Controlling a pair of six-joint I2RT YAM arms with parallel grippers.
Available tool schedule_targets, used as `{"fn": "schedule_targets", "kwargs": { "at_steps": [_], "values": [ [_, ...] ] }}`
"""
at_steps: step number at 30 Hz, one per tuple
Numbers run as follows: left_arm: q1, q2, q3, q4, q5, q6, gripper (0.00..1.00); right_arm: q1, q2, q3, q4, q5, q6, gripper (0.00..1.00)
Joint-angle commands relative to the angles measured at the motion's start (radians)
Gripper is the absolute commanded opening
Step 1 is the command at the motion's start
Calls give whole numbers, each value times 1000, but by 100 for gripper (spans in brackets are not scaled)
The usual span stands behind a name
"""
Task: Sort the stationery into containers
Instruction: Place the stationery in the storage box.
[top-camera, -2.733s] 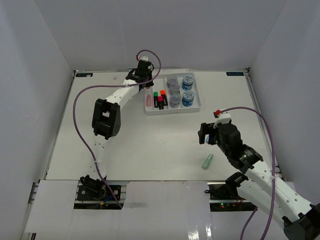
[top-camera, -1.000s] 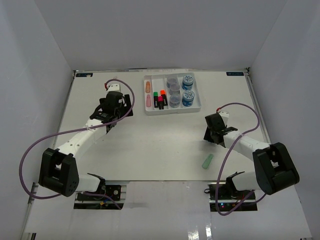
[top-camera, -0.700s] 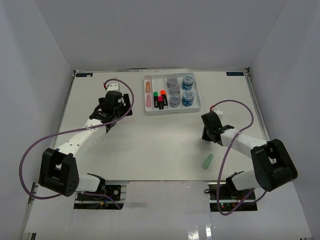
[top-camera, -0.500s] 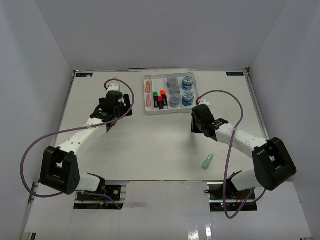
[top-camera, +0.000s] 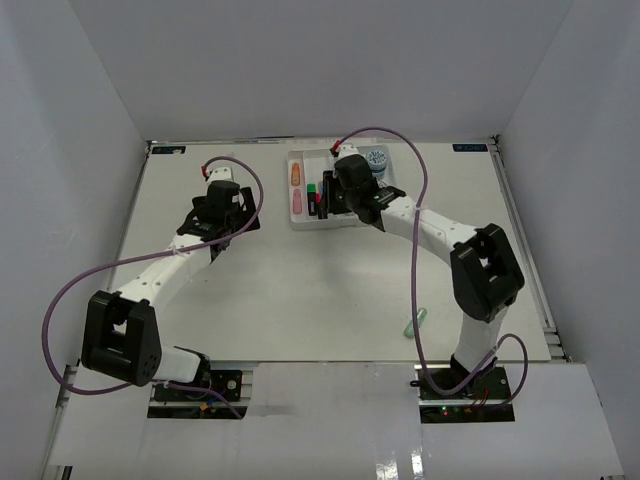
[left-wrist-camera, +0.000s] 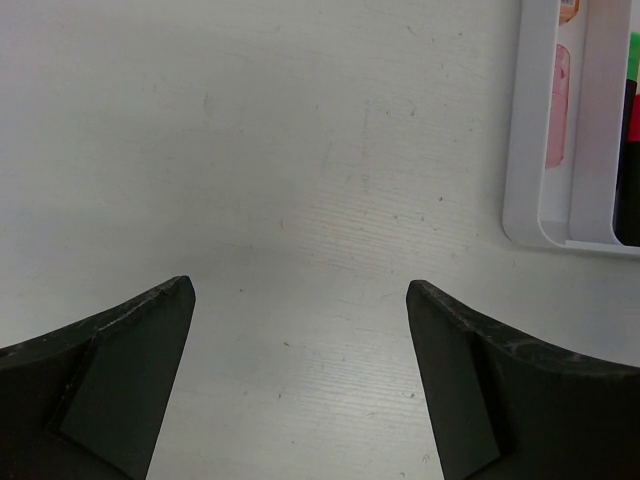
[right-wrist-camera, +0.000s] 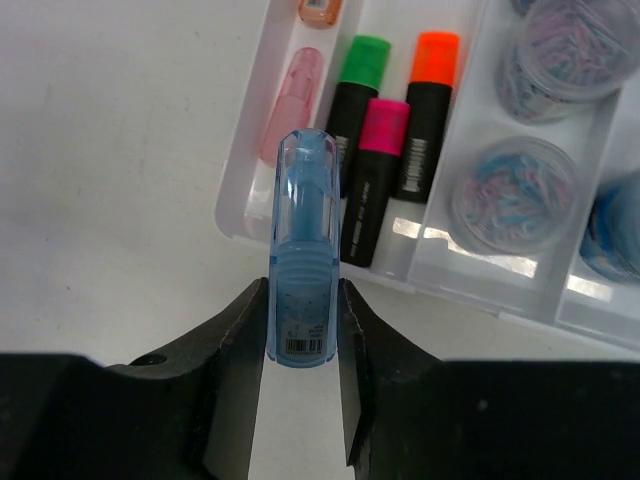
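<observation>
My right gripper comes down to the left in the top view and releases next, as the near end of the box's leftmost compartment (top-camera: 297, 219) (right-wrist-camera: 257, 203) lies below there.
My right gripper (right-wrist-camera: 302, 298) is shut on a pastel blue highlighter (right-wrist-camera: 303, 225), which points away from me over the near left corner of the white tray (right-wrist-camera: 232, 212). In the top view this gripper (top-camera: 333, 196) hangs over the tray (top-camera: 398, 207). A pastel pink highlighter (right-wrist-camera: 291, 98) and a pastel orange one (right-wrist-camera: 320, 8) lie in the leftmost compartment. Black highlighters with green (right-wrist-camera: 364, 62), pink (right-wrist-camera: 384, 122) and orange (right-wrist-camera: 435, 55) caps fill the second. My left gripper (left-wrist-camera: 300, 290) is open over bare table, left of the tray (left-wrist-camera: 525, 150). A mint highlighter (top-camera: 416, 322) lies on the table.
Grey jars (right-wrist-camera: 500, 195) of clips and a blue-labelled jar (top-camera: 377, 158) sit in the tray's right compartments. White walls close in the table on three sides. The right arm's purple cable (top-camera: 420, 190) arcs over the tray's right side.
The right arm has swung from the right side of the table up and left to the tray, carrying the blue highlighter. The left arm has pulled back left from the tray and stays open.
</observation>
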Motion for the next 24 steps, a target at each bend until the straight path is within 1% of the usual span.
{"fn": "schedule_targets", "kwargs": {
  "at_steps": [1,3,9,14,17,20,21,24],
  "values": [
    [8,-6,37,2,11,-5,98,17,80,120,26,-41,-6,36],
    [10,-7,35,2,14,-8,98,24,114,167,32,-55,11,36],
    [15,5,40,-6,17,-11,98,37,229,235,85,-65,47,39],
    [18,5,43,-8,24,-13,98,46,295,289,108,-64,60,40],
    [18,5,41,-11,24,-14,98,49,333,313,108,-58,80,43],
    [18,4,43,-12,26,-14,98,49,356,318,144,-52,99,47],
    [18,4,43,-14,26,-14,98,49,367,319,146,-49,103,50],
    [18,-1,43,-14,31,-14,98,49,386,336,148,-39,109,54]
  ]
}}
